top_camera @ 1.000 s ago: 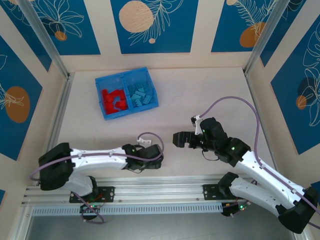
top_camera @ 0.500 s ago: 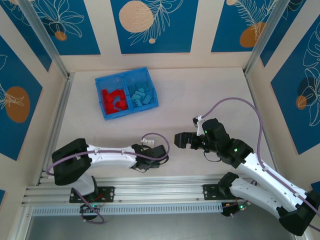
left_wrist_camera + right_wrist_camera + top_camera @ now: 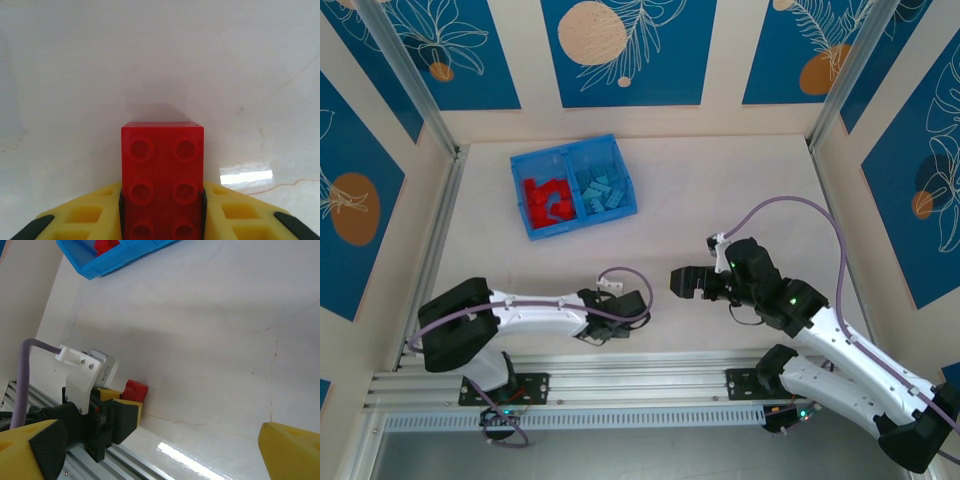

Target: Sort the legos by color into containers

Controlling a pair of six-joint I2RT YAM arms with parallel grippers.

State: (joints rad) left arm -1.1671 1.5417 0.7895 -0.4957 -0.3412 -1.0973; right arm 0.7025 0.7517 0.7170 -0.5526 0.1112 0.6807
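Note:
Next, my left gripper rises and swings outward over the compartment of red legos to release the brick [image 3: 135, 390], since that compartment lies outward of the gripper.
A red lego [image 3: 162, 175] lies studs-up on the white table, and my left gripper [image 3: 162, 205] is shut on it, its yellow fingers [image 3: 95, 212] pressed against both long sides. The right wrist view shows that same brick [image 3: 135, 390] poking out of the left gripper [image 3: 121, 401] near the table's front rail. From above, the left gripper [image 3: 628, 310] is low at the near edge. My right gripper [image 3: 682, 281] hovers to its right, open and empty. The blue bin [image 3: 565, 228] at the back left holds red legos [image 3: 548, 198] in its left compartment and light blue legos [image 3: 603, 189] in its right.
An aluminium rail [image 3: 620, 385] runs along the near edge just in front of the left gripper. Patterned walls [image 3: 620, 50] close in the table at the back and sides. A purple cable [image 3: 790, 205] loops above the right arm.
The left gripper's jaws have closed onto the red lego, and the left arm has shifted a little. The right arm has barely moved.

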